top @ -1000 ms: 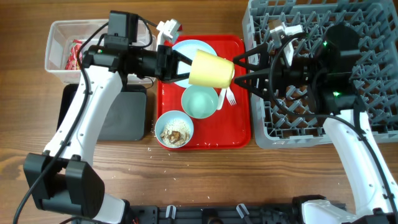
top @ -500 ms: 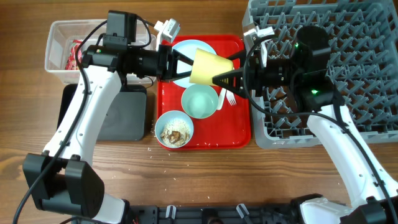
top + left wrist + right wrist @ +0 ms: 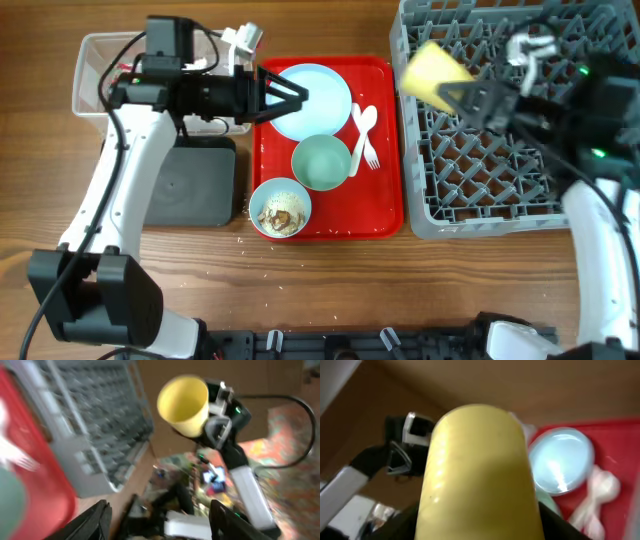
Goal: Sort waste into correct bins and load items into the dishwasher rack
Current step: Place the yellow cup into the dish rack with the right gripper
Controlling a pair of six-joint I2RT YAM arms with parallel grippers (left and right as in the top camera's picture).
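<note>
My right gripper will bring the yellow cup point(image 3: 435, 73) back and down into the rack's near corner point(image 3: 443, 200) beside the red tray to release it, because that spot is empty.
The small yellow cup point(image 3: 435, 73) hangs tilted over the left part of the grey dishwasher rack point(image 3: 520, 170), with my right gripper point(image 3: 452, 88) shut on it. It fills the right wrist view, where the cup point(image 3: 480, 470) sits between the dark fingers. From the left wrist the cup point(image 3: 184, 397) shows its open mouth, high above the rack point(image 3: 100, 425). My left gripper point(image 3: 290, 97) stands open and empty over the left edge of the light blue plate point(image 3: 315, 100). The clear bin point(image 3: 95, 50) holds a red wrapper point(image 3: 118, 88); the black bin point(image 3: 190, 185) lies below it.
On the red tray point(image 3: 385, 215) sit a pale green bowl point(image 3: 322, 162), a light blue bowl with food scraps point(image 3: 280, 208), and a white fork and spoon point(image 3: 365, 135). Loose rice grains point(image 3: 252, 236) lie on the wood by the tray's lower left corner.
The cup passed from my left gripper to my right. The left jaws opened and drew back leftward; the right arm carried the cup right, over the rack.
</note>
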